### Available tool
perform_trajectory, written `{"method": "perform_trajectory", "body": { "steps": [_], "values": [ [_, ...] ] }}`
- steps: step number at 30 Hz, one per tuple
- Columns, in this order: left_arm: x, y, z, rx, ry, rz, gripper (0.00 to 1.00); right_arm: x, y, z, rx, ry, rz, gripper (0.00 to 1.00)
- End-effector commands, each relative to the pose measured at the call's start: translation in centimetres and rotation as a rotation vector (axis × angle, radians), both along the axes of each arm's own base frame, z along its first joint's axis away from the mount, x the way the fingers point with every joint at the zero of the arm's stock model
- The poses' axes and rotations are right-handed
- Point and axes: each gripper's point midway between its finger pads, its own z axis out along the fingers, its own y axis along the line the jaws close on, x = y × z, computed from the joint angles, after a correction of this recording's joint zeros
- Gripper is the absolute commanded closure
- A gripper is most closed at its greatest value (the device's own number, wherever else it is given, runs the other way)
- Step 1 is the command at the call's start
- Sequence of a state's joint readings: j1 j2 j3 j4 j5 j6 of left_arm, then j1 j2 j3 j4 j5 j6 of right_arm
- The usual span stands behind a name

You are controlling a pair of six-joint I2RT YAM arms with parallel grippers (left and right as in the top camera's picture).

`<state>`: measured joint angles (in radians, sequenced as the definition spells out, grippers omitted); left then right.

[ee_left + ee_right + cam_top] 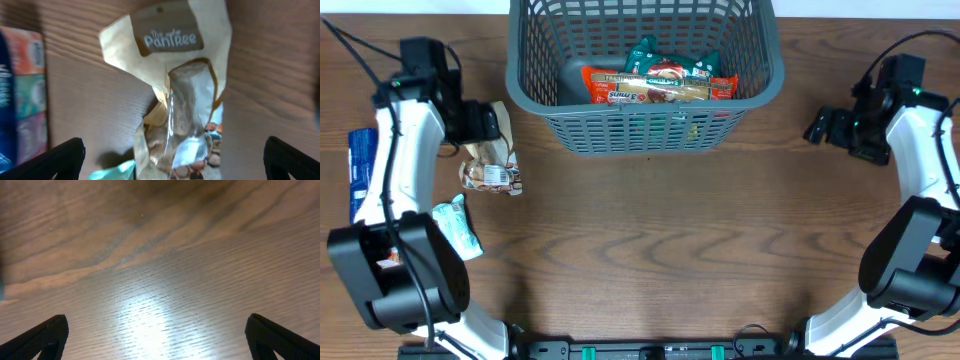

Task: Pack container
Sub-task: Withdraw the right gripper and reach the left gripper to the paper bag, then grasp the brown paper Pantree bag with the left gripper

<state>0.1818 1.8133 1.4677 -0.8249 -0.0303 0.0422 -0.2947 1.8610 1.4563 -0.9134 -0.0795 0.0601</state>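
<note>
The bag fits between my left gripper's wide-apart fingers, so that gripper will go down next onto the cream bag's crumpled middle (497,154) (184,112) below it on the tabletop.
The container (645,128), a dark grey lattice basket, stands at the back centre with several snack packets (660,85) lying inside. My left gripper (485,125) hovers at the far end of a cream bag of nuts (490,172) on the table. In the left wrist view the cream bag (175,90) lies between the wide-apart fingers (65,160) without touching them; the left gripper (175,167) is open. My right gripper (830,127) is open to the right of the basket, and in its wrist view the right gripper (157,340) has only bare wood beneath it.
A teal packet (457,228) lies near the cream bag, its corner also showing as the teal packet (112,172) in the left wrist view. A blue packet (362,170) sits at the far left edge. Both arm bases stand along the table's front edge, well in from the corners.
</note>
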Motion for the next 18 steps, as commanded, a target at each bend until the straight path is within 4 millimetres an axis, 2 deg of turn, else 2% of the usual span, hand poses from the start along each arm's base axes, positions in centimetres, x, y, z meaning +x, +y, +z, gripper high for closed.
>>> {"method": "perform_trajectory", "body": {
  "steps": [1, 10, 18],
  "values": [
    [-0.4, 0.3, -1.9, 0.007, 0.026, 0.0, 0.01, -0.2, 0.5, -0.6, 0.005, 0.005, 0.022, 0.01],
    [-0.7, 0.2, -8.4, -0.024, 0.153, 0.018, 0.01, -0.4, 0.6, -0.9, 0.0, 0.012, 0.052, 0.01],
    [-1.3, 0.0, -11.8, -0.042, 0.228, 0.019, 0.01, -0.3, 0.6, -0.8, -0.002, 0.009, 0.055, 0.01]
  ]
}}
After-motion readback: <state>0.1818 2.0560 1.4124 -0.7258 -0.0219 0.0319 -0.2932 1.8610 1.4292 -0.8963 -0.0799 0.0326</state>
